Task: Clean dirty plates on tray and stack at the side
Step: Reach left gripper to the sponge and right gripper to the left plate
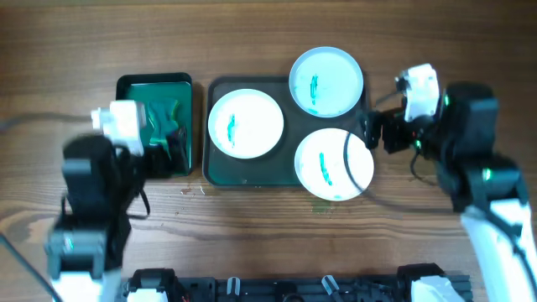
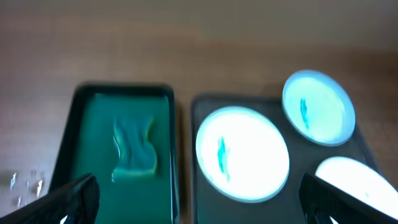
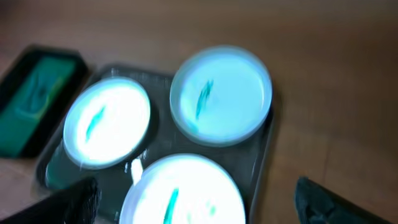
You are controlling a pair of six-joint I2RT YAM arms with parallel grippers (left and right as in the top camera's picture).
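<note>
The right gripper moves down and toward the smaller tray next, onto its neighbouring plate's rim facing the other plates, because bare tray there leaves finger room.
Three white plates with teal streaks lie on the dark-green tray (image 1: 220,172): one at the left (image 1: 245,123), one at the back right (image 1: 326,80), one at the front right (image 1: 334,164) overhanging the rim. My left gripper (image 1: 172,147) is open and empty above the small tray. My right gripper (image 1: 375,132) is open and empty just right of the large tray, beside the front right plate (image 3: 186,193). The left wrist view shows the left plate (image 2: 242,154) and the back plate (image 2: 318,107).
A smaller green tray (image 1: 126,84) at the left holds a green sponge (image 2: 134,149). A few water drops (image 1: 191,191) lie on the wooden table in front of it. A black rail runs along the front edge (image 1: 294,289).
</note>
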